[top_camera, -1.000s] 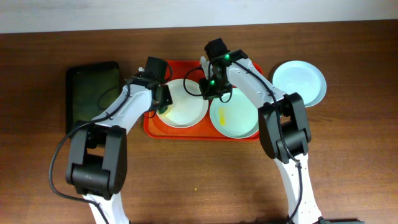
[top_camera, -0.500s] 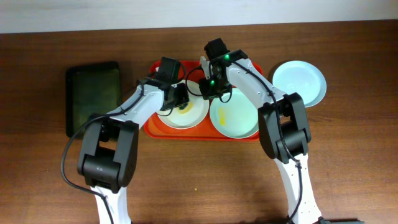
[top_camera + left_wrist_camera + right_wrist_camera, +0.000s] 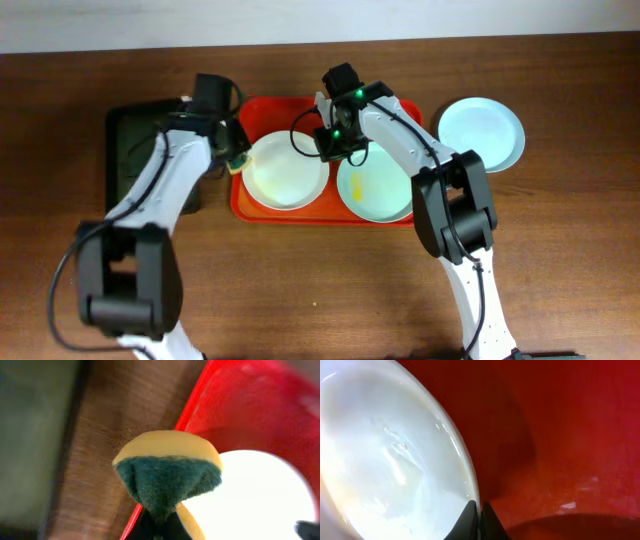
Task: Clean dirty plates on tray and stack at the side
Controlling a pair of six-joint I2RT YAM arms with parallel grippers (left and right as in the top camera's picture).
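My right gripper should next lift and tilt the white plate, then lower it onto the pale blue-green plate outside the tray, as that plate already lies aside.
The red tray holds a white plate on its left and a pale blue-green plate with a yellow smear on its right. Another pale blue-green plate lies on the table to the right of the tray. My left gripper is shut on a yellow and green sponge, held over the tray's left rim beside the white plate. My right gripper is shut on the white plate's rim, its fingertips pinching the edge above the tray floor.
A dark green tray lies on the table left of the red tray, close under my left arm; it also shows blurred in the left wrist view. Brown wooden table surrounds both trays.
My left gripper has moved left with the sponge, from over the white plate to the tray's left rim. The right gripper keeps its hold on the plate's rim.
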